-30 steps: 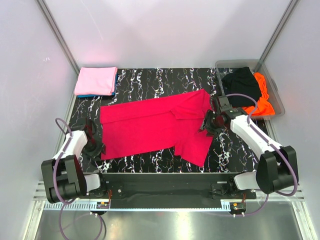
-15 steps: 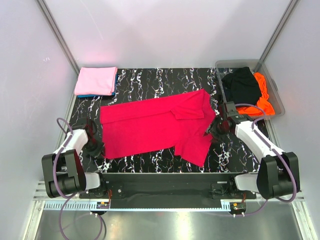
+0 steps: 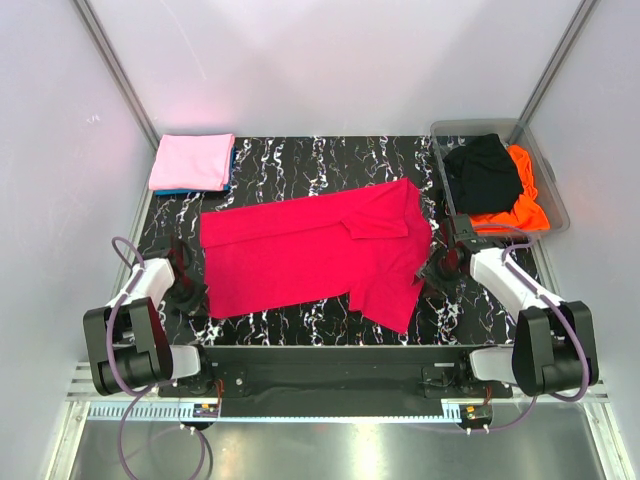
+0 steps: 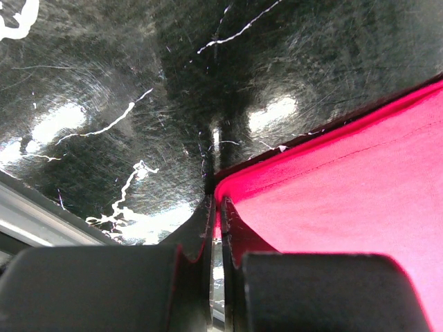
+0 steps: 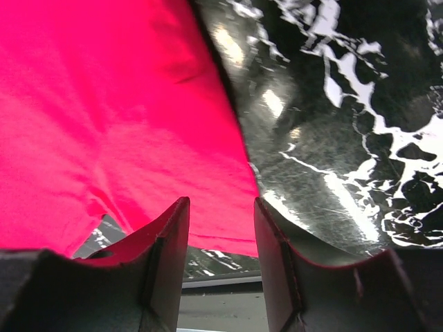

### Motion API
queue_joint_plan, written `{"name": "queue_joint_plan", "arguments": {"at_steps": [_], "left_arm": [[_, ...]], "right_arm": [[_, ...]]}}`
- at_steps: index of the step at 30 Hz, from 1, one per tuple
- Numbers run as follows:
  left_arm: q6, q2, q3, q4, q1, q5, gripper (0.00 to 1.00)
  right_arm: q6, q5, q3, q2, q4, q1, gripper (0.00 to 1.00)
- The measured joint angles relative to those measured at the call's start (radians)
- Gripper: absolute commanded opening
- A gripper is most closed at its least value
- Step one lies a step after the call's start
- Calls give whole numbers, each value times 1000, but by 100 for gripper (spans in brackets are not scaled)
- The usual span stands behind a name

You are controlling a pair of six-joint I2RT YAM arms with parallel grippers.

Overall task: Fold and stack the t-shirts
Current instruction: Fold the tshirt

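My left gripper lifts the corner, carries it outward and releases it there next. The T-shirt's near part lies unfolded and the folded cloth's end point(image 3: 206, 237) lies outward.
A crimson-red t-shirt point(image 3: 310, 255) lies spread flat across the black marble table point(image 3: 300, 155), one sleeve folded over near its right end. My left gripper point(image 3: 189, 297) sits at the shirt's near left corner. In the left wrist view the left gripper point(image 4: 217, 211) is shut with a thin strip of the red hem point(image 4: 346, 180) pinched between its fingers. My right gripper point(image 3: 441, 268) hovers just off the shirt's right edge. In the right wrist view the right gripper point(image 5: 220, 204) stands open over the red cloth's point(image 5: 104, 104) border, nothing between the fingers.
A folded light pink t-shirt point(image 3: 192, 160) rests on a blue one point(image 3: 184, 190) at the far left corner. A clear plastic bin point(image 3: 478, 124) at the far right holds a black t-shirt point(image 3: 485, 172) and a bright orange t-shirt point(image 3: 522, 208).
My left gripper has shut on the shirt's near left corner. My right gripper has come down towards the cloth's right edge, moving right and towards the near edge, staying open.
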Motion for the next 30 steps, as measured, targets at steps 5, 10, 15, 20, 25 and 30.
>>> {"name": "queue_joint_plan", "arguments": {"at_steps": [5,10,15,20,25,30], "left_arm": [[5,-1,0,1,0,3,0],[18,0,0,3,1,7,0],[22,1,0,3,1,10,0],[22,1,0,3,2,10,0],[21,1,2,2,2,10,0],[22,1,3,0,2,10,0]], "right_arm": [[14,0,-50,36,14,2,49],[32,23,-72,92,32,42,49],[50,47,-67,96,37,83,48],[74,88,-33,135,10,124,40],[100,125,-5,167,-28,143,28],[123,134,-5,169,-33,145,6]]}}
